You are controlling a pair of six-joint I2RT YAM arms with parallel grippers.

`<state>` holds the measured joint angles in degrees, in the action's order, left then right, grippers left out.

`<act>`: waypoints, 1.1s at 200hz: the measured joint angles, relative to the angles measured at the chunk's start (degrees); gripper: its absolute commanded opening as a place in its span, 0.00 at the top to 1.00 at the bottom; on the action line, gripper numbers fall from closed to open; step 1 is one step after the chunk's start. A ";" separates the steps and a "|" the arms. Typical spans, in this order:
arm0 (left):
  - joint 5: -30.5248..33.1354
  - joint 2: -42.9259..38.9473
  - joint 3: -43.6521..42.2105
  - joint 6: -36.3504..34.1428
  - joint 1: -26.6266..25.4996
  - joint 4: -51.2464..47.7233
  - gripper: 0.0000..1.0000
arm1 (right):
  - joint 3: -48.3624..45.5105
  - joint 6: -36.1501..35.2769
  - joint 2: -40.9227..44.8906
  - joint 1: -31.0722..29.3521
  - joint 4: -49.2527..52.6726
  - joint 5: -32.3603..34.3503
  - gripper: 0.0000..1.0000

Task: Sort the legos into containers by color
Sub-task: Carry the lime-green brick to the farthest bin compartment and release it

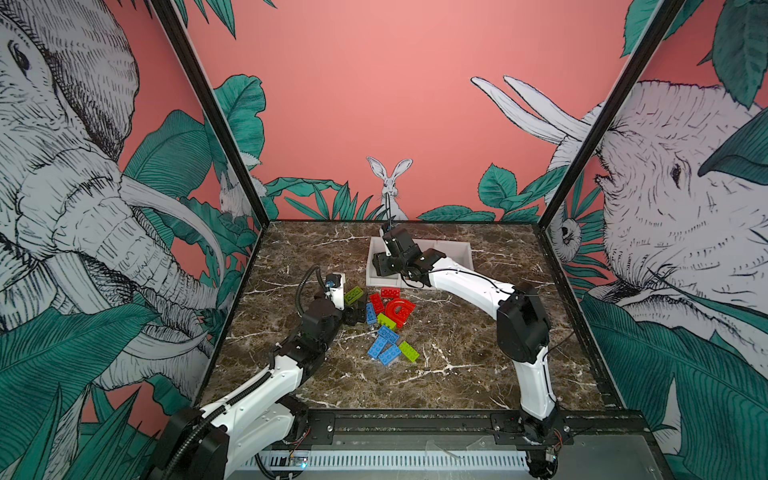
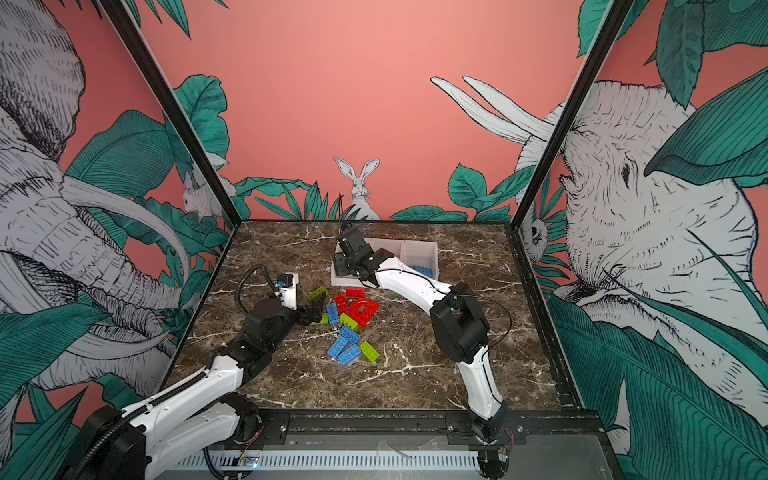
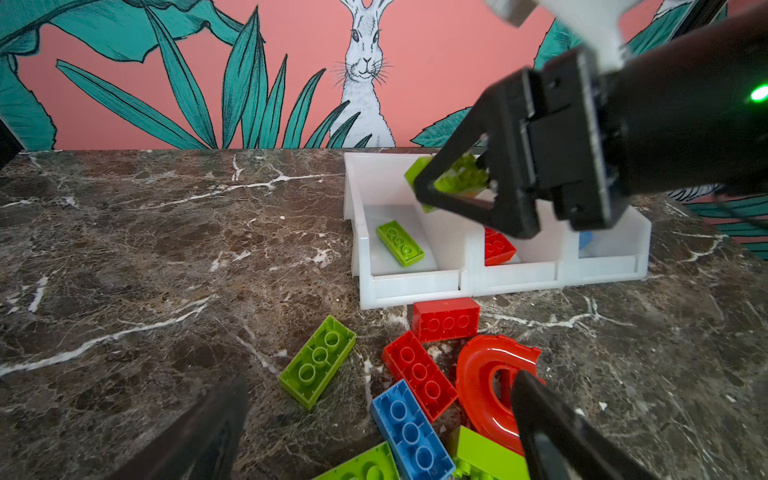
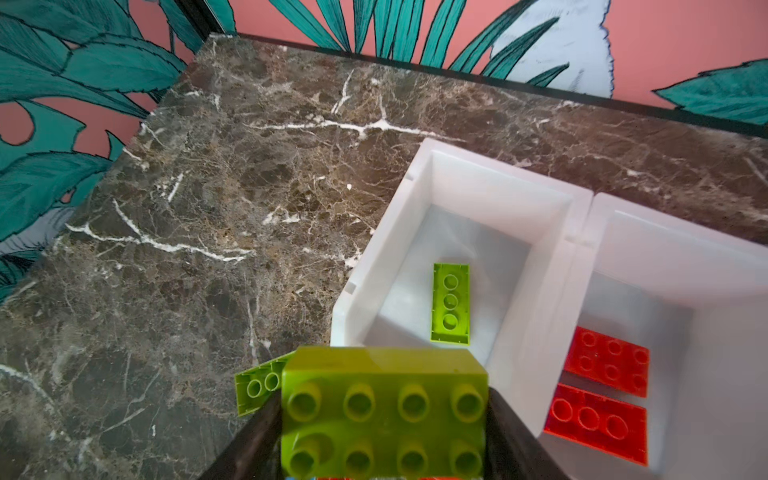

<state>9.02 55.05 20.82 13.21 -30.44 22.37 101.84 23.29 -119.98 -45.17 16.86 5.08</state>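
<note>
My right gripper descends toward the white container's open top next and releases the lime green lego (image 4: pixel 384 411) inside, as a green brick already lies in that container below.
My right gripper (image 4: pixel 382 419) is shut on a lime green lego (image 4: pixel 384 411) and hangs over the leftmost of the three white containers (image 3: pixel 415 286). Another green piece (image 4: pixel 257 386) sticks out beside the held one. That container holds one green brick (image 4: pixel 451 305), the middle one holds red bricks (image 4: pixel 606 361), and the rightmost shows a bit of blue (image 3: pixel 585 239). My left gripper (image 3: pixel 382 432) stands open low over the loose pile, with a blue brick (image 3: pixel 409 430) between its fingers and the red arch (image 3: pixel 486 374) beside one finger.
Loose legos lie in front of the containers: a green brick (image 1: pixel 354 294), red bricks (image 1: pixel 390 292) and a cluster of blue bricks (image 1: pixel 384 345) with a green one (image 1: pixel 409 351). The right arm (image 1: pixel 465 282) arches over the containers' right side.
</note>
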 measured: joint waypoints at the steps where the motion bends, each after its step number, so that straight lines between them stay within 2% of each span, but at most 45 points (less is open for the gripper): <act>1: 0.00 0.00 0.00 0.00 0.00 0.00 0.01 | 0.00 0.02 -0.28 0.00 -0.20 -0.04 0.61; 85: 0.07 -0.33 -0.04 -0.04 0.00 -0.04 0.01 | 0.31 0.83 -5.90 0.52 -4.26 -1.07 0.49; 110: 0.26 -0.33 -0.04 -0.09 0.00 -0.02 0.01 | 0.66 1.09 -6.62 0.61 -4.33 -1.36 0.38; 134: 0.22 -0.55 -0.26 -0.09 0.00 0.00 0.01 | 1.18 1.68 -6.67 0.61 -4.24 -1.66 0.23; 149: 0.22 -0.66 -0.33 -0.09 0.00 0.00 0.01 | 1.20 1.81 -6.64 0.61 -4.61 -1.68 0.19; 201: -0.17 -0.74 -0.33 -0.09 0.00 0.00 0.01 | -4.46 1.05 -4.17 0.61 -4.72 -1.51 0.19; 220: -0.15 -0.74 -0.33 -0.11 0.00 0.00 0.01 | -7.78 -0.20 -0.66 0.61 -3.17 -2.05 0.23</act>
<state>8.86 54.30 20.49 13.10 -30.44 22.37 94.06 23.09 -120.64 -44.56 13.69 3.03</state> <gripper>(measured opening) 0.991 0.799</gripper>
